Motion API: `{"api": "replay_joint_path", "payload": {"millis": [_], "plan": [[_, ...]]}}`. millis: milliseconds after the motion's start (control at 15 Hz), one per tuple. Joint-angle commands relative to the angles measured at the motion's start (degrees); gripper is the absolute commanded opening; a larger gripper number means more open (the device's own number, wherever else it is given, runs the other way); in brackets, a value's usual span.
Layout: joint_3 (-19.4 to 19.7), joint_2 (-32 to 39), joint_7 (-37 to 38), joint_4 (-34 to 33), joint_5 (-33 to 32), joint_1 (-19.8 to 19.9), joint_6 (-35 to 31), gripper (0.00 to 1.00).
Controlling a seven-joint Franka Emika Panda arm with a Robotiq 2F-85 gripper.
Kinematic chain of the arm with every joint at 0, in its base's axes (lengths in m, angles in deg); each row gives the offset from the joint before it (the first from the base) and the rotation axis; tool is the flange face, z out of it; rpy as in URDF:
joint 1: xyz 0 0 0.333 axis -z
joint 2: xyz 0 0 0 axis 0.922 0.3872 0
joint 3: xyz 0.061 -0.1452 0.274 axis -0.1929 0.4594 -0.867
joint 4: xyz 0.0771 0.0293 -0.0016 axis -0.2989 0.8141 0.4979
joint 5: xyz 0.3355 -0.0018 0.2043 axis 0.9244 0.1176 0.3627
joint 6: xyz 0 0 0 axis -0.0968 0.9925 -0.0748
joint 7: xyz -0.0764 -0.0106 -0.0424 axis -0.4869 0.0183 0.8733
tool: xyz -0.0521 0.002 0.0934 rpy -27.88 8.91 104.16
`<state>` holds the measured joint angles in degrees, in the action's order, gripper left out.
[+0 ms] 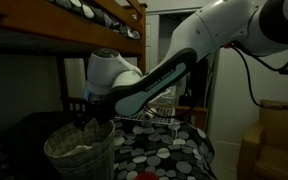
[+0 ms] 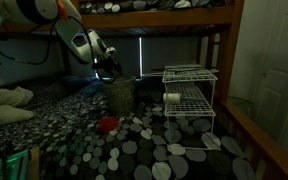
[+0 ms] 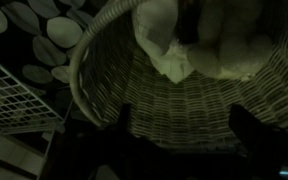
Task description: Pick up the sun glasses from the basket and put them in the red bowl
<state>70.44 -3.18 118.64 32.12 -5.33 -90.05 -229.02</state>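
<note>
The top of the pale cloth inside the basket is the next place for my gripper. I will turn my gripper and lower it past the basket's rim onto the cloth.
The woven wicker basket (image 1: pixel 79 152) stands on the polka-dot bed cover and also shows in the other exterior view (image 2: pixel 121 95). In the wrist view its wall and rim (image 3: pixel 174 95) fill the frame, with pale cloth (image 3: pixel 224 45) inside. A dark shape (image 3: pixel 189 25) lies in the cloth; I cannot tell if it is the sunglasses. My gripper (image 3: pixel 184 125) (image 2: pixel 109 72) is open and empty, its dark fingers spread just above the basket (image 1: pixel 96 122). The small red bowl (image 2: pixel 108 124) sits on the cover in front of the basket.
A white wire rack (image 2: pixel 189 95) stands on the bed beside the basket and shows in the wrist view (image 3: pixel 14 100). A wooden upper bunk (image 1: pixel 104 25) hangs overhead. A pillow (image 2: pixel 6 105) lies at one side. The room is dark.
</note>
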Motion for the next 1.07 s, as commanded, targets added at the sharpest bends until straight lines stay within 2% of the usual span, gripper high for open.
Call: {"api": "replay_joint_path", "payload": {"millis": [0, 133, 400, 600, 867, 1000], "plan": [[2.51, 2.93, -5.26, -1.06, 7.29, -3.22, 2.76, 1.00], [5.03, 1.87, -4.68, -0.14, 7.81, -4.86, 0.35, 1.00], [6.65, 2.32, -4.81, -0.65, 8.28, -6.29, 0.15, 1.00], [7.20, 5.59, -4.98, -4.73, 12.13, -8.35, 7.07, 1.00], [7.12, 10.87, -7.26, -11.10, 16.38, -10.14, 6.97, 1.00], [7.90, 14.13, -8.66, -14.98, 18.60, -11.59, 9.00, 1.00]]}}
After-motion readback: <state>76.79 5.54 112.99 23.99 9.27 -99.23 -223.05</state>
